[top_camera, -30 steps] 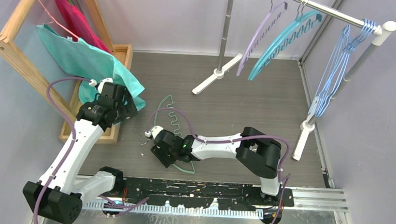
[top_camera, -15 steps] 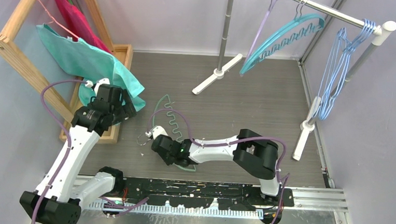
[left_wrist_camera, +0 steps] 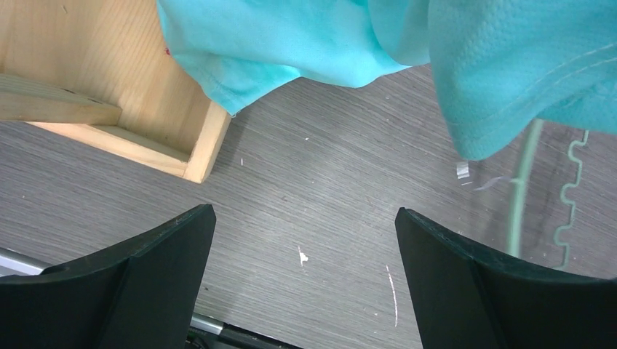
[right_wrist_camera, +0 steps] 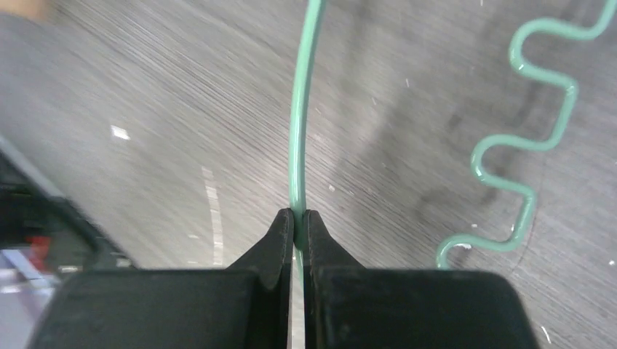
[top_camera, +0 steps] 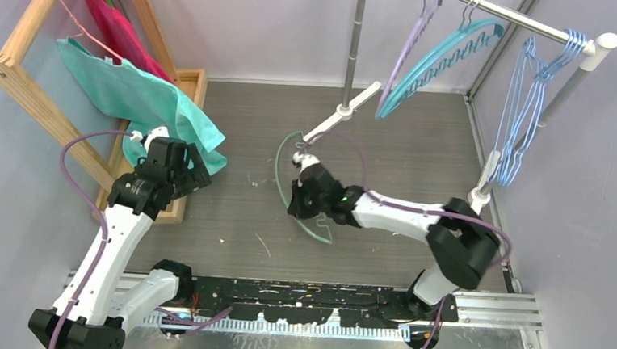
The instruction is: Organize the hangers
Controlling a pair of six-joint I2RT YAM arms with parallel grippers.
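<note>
My right gripper needs to move up and outward next toward the silver bar [top_camera: 533, 26] beside the lilac hanger and let go of the green hanger, because other hangers already hang there.
My right gripper [top_camera: 297, 204] is shut on the arched bar of the green hanger [top_camera: 280, 171], lifted above the table's middle; in the right wrist view the green hanger [right_wrist_camera: 300, 131] runs up from the gripper [right_wrist_camera: 298, 217], its zigzag bar to the right. The lilac hanger [top_camera: 408, 43] and teal hanger [top_camera: 438, 57] hang on the silver rail [top_camera: 533, 26]. Several light-blue wire hangers [top_camera: 528, 107] hang at the rail's right end. My left gripper [top_camera: 195, 167] is open and empty by the teal cloth; the left wrist view shows its gripper [left_wrist_camera: 304, 240] over bare table.
A wooden frame [top_camera: 20, 76] at the left carries a teal cloth [top_camera: 132, 91], a red cloth [top_camera: 116, 25] and a thin pink wire hanger [top_camera: 68, 14]. The rail's white feet [top_camera: 328, 127] and right post base [top_camera: 473, 209] stand on the table.
My right gripper has lifted the green hanger and carried it right and away from the arm bases, toward the rail's foot. The hung lilac and teal hangers sway. The left arm has barely shifted.
</note>
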